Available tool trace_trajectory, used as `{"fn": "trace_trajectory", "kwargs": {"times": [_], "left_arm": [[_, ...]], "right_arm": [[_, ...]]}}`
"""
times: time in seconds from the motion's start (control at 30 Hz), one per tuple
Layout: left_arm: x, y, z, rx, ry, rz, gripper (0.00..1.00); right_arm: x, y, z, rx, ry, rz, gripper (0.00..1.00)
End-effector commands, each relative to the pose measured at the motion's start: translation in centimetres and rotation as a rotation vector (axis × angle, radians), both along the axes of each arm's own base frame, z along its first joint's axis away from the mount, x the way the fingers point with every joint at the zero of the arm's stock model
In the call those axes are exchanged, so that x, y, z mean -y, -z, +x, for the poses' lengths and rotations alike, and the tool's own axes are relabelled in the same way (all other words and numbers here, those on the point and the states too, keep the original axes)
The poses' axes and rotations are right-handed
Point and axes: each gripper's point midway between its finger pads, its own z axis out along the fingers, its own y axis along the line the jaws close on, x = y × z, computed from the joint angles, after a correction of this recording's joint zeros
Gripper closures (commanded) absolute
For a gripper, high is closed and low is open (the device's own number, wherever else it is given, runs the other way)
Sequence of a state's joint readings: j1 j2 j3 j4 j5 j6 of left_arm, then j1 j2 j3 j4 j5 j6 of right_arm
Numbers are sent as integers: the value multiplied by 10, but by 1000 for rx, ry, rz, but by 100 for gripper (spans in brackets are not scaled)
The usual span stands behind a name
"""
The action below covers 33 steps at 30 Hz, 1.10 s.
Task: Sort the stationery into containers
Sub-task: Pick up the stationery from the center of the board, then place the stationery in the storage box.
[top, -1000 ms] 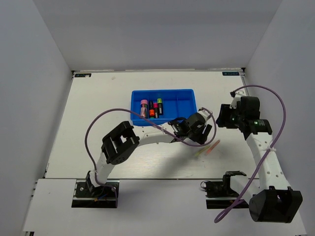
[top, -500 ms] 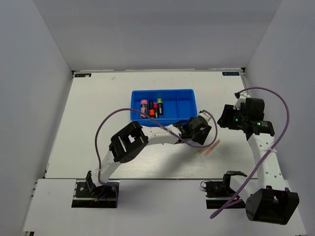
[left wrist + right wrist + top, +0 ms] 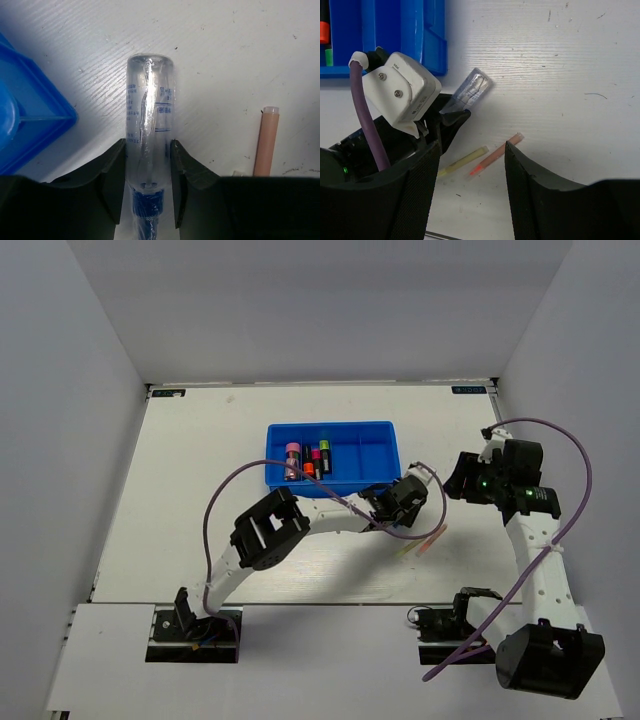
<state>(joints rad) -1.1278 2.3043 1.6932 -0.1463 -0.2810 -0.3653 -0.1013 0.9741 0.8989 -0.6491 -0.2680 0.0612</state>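
Observation:
The tray's empty middle section [image 3: 345,457] is outward of the left gripper, to the left in the top view, so the robot will next lift over the tray's rim and release the tube inside.
A clear tube with a blue cap [image 3: 149,125] lies right of the blue tray [image 3: 380,430], pointing away from my left gripper [image 3: 148,145]. The left fingers press both sides of the tube near its cap. The tube also pokes out of the left gripper [image 3: 451,112] in the right wrist view [image 3: 469,92]. My right gripper [image 3: 470,145] is open and empty, held above the table over a pink stick [image 3: 496,156] and a pale-yellow stick [image 3: 465,160]. Several highlighters [image 3: 308,460] lie in the tray's left compartments.
The two sticks lie on the table right of the left gripper, pink [image 3: 432,538] and yellow [image 3: 408,548]. The tray corner [image 3: 30,100] is just left of the tube. A purple cable [image 3: 215,505] loops from the left arm. White walls surround the table.
The left arm's elbow has swung right and the left gripper has edged right, toward the sticks. The right gripper has shifted slightly right.

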Motion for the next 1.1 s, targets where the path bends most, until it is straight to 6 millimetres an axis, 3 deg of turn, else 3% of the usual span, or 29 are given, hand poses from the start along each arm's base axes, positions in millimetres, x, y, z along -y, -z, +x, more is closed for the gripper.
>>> {"fn": "trace_trajectory", "kwargs": {"times": [0.0,0.03,0.07,0.1,0.2,0.23,0.27,0.33,0.37,0.43,0.5,0.53,0.6,0.73,0.77,0.8,0.83,0.87,0.9,0.97,1.0,1.03,1.07], "left_arm": [[-6,-11,-9,1,2,-3,85],[-5,-22,-14,2,10,-22,90],[-4,-25,-22,-15,31,-32,94],[-9,-41,-28,-11,39,-54,100],[-9,-52,-49,-40,85,-90,100],[-7,-80,-56,-21,102,-136,100],[-12,-84,-60,-14,109,-122,100],[-21,-109,-58,6,88,-161,100],[-24,-124,-56,19,83,-189,100],[-33,-139,-52,36,65,-212,100],[-40,-157,-52,46,57,-256,100],[-48,-175,-45,62,40,-292,100],[-56,-185,-36,62,-2,-319,100],[-103,-196,29,83,-228,-336,100],[-106,-200,40,91,-251,-343,100],[-115,-194,56,98,-295,-321,100],[-119,-210,72,126,-320,-344,100],[-121,-210,79,132,-335,-339,100],[-125,-192,94,121,-365,-298,100],[-128,-205,114,146,-403,-306,100],[-129,-183,125,132,-422,-264,100],[-133,-185,133,135,-435,-241,100],[-133,-170,140,122,-442,-212,100]], "right_arm": [[-1,-7,2,35,-1,19,42],[-1,-8,2,38,0,18,39],[0,-7,1,34,-6,10,19],[0,-8,2,37,-7,9,10],[3,-8,2,39,2,-4,10],[4,-8,1,39,4,-6,13],[4,-8,0,42,7,-5,30],[5,-9,1,52,11,-5,54],[5,-11,1,60,13,-6,75],[5,-11,1,60,15,-5,93],[4,-12,0,63,9,-4,100],[4,-11,0,61,8,-2,100],[3,-11,0,60,1,3,100],[1,-10,0,56,-9,13,99],[0,-9,0,55,-12,13,99],[-1,-8,-1,51,-15,18,97],[-2,-8,-1,48,-24,24,97],[-3,-6,-1,39,-26,25,97],[-3,-5,-1,38,-30,28,96],[-4,-3,-2,28,-34,30,93],[-5,-2,-2,26,-40,33,91],[-6,-3,-3,29,-48,35,83],[-7,-2,-3,24,-55,42,77]]}}
